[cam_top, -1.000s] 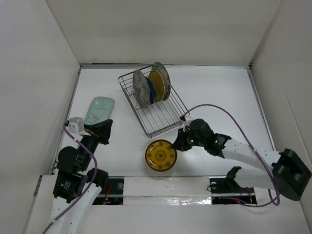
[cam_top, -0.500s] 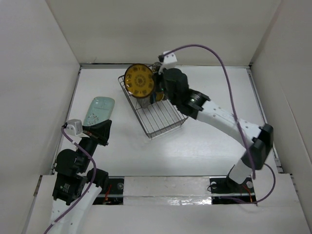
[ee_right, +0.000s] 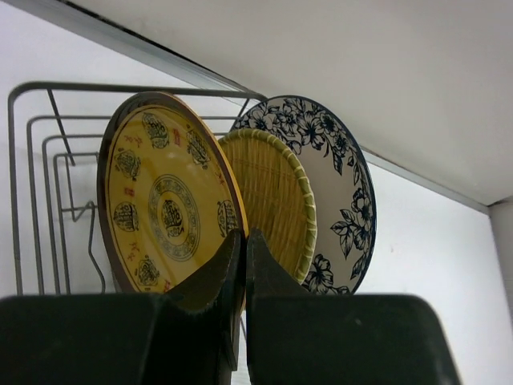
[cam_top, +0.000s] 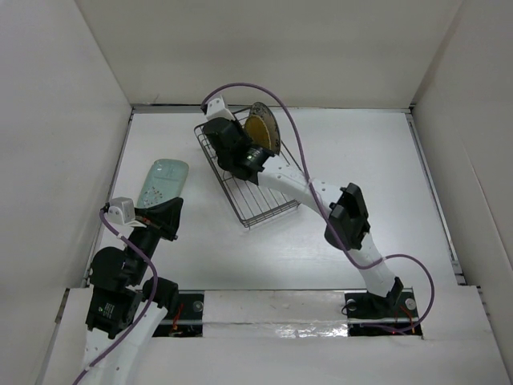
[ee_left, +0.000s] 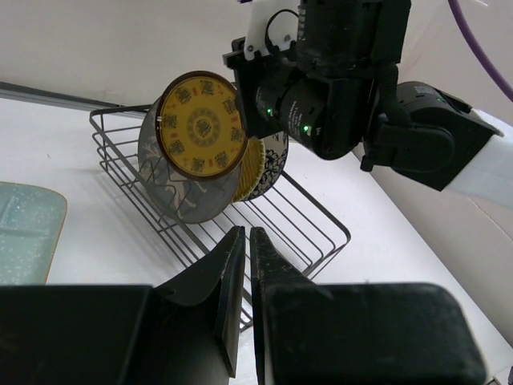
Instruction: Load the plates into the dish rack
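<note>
I need to move my right gripper back and toward the mint oblong plate, then down beside the grey plate (ee_left: 172, 188), which already stands in the rack.
My right gripper (ee_right: 245, 237) is shut on the rim of the shiny gold plate (ee_right: 164, 212). It holds the plate upright over the dish rack (ee_left: 321, 233). In the left wrist view the gold plate (ee_left: 202, 124) overlaps the grey plate (ee_left: 172, 188). The yellow woven plate (ee_right: 276, 196) and the white plate with blue floral rim (ee_right: 341, 200) stand upright just beside it. From above, the right gripper (cam_top: 227, 151) covers the gold plate. The mint oblong plate (cam_top: 164, 180) lies flat on the table's left. My left gripper (cam_top: 172, 210) is shut and empty near it. The navy plate is hidden.
The wire rack (cam_top: 268, 200) sits at the back centre, its near half holding no plates. White walls enclose the table on three sides. The right arm's purple cable (cam_top: 280, 100) arcs over the rack. The right arm (cam_top: 349, 216) stretches across the table's middle.
My right gripper carried the gold plate from the table's front up over the rack, then turned it upright and brought it beside the standing plates. The left arm has not moved.
</note>
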Tool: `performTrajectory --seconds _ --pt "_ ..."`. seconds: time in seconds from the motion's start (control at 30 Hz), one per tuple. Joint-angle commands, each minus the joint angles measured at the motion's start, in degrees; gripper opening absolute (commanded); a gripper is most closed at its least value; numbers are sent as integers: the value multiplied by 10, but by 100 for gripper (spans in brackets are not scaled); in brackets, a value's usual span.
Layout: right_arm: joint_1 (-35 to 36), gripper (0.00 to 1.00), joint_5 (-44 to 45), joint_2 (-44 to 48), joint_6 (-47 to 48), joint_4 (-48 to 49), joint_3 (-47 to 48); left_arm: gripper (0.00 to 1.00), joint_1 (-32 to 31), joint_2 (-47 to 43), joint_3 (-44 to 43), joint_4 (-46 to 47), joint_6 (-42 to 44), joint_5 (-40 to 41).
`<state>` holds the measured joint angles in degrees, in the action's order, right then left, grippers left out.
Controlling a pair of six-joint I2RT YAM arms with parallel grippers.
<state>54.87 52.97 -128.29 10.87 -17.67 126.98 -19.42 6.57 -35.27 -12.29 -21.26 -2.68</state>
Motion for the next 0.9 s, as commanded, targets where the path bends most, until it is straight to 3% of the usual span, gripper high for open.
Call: performTrajectory --seconds 0.0,0.87 --pt "18 0 43 -5 50 16 45 5 -3 -7 -9 21 3 4" --pt "81 0 73 -148 132 41 90 6 -3 -5 -9 20 2 6"
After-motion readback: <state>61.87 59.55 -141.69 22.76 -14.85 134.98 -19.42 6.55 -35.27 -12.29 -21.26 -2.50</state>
